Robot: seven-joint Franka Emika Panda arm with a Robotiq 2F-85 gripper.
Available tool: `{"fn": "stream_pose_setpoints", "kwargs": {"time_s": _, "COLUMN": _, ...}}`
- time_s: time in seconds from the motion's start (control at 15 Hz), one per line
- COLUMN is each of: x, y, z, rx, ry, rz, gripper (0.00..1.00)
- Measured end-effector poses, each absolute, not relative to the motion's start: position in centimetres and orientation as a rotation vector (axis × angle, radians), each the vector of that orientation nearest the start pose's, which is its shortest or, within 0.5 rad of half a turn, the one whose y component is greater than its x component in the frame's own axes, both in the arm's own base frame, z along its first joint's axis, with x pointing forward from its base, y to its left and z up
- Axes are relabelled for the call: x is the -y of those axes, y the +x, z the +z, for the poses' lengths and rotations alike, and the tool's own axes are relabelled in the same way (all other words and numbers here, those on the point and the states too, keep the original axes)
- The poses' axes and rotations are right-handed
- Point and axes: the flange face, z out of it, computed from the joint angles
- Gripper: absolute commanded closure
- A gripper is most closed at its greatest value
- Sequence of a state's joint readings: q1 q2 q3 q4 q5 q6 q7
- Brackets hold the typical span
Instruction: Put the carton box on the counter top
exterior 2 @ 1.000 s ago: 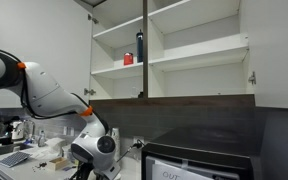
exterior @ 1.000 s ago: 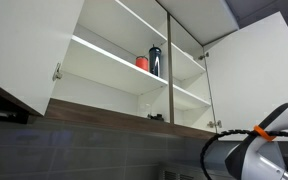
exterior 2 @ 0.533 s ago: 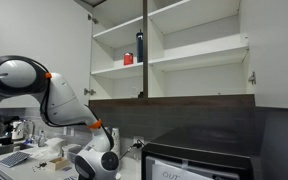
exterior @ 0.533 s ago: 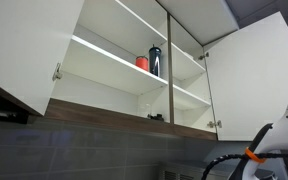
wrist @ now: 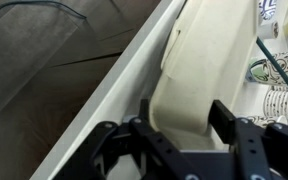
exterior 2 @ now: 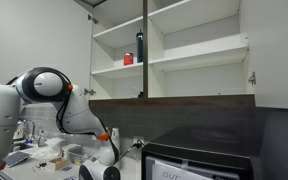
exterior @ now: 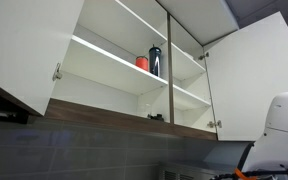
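The carton box (wrist: 209,60) comes free next as my gripper lowers slightly and opens. The box is still held between my fingers, close to the white counter edge (wrist: 118,92), and needs to go down a little before I let go.
In the wrist view the carton box (wrist: 209,60) is a wide, off-white clamshell that runs from between my fingers up to the top of the frame. My gripper (wrist: 184,115) has its two dark fingers pressed against the box's near end, one on each side. The box lies along a white counter edge (wrist: 109,105). In an exterior view the arm (exterior 2: 59,100) bends low over the counter top (exterior 2: 24,160), with the wrist at the bottom edge. The box cannot be made out there. In an exterior view only the arm's white body (exterior: 282,125) shows.
Open wall cupboards hold a small red cup (exterior: 142,63) (exterior 2: 128,59) and a tall dark bottle (exterior: 155,60) (exterior 2: 139,46) on a shelf. Paper cups (wrist: 279,100) stand right of the box. A dark microwave (exterior 2: 199,160) sits on the counter, with clutter (exterior 2: 44,150) nearby.
The arm has folded down toward the counter, and the wrist has sunk to the bottom edge of an exterior view. In the other it has dropped lower.
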State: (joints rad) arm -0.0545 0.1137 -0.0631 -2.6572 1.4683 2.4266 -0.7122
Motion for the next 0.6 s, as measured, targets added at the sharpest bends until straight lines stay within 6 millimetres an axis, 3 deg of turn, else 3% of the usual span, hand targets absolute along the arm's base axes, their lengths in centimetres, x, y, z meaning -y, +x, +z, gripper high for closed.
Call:
{"fn": "stream_pose_setpoints", "kwargs": {"time_s": 0.53, "x": 3.8, "y": 39.7, "z": 16.0, "rx": -0.861, "ry": -2.217, "rz": -0.081, "gripper": 0.62}}
{"fn": "stream_pose_setpoints", "kwargs": {"time_s": 0.6, "x": 3.7, "y": 39.9, "z": 15.9, "rx": -0.861, "ry": -2.214, "rz": -0.086, "gripper": 0.12}}
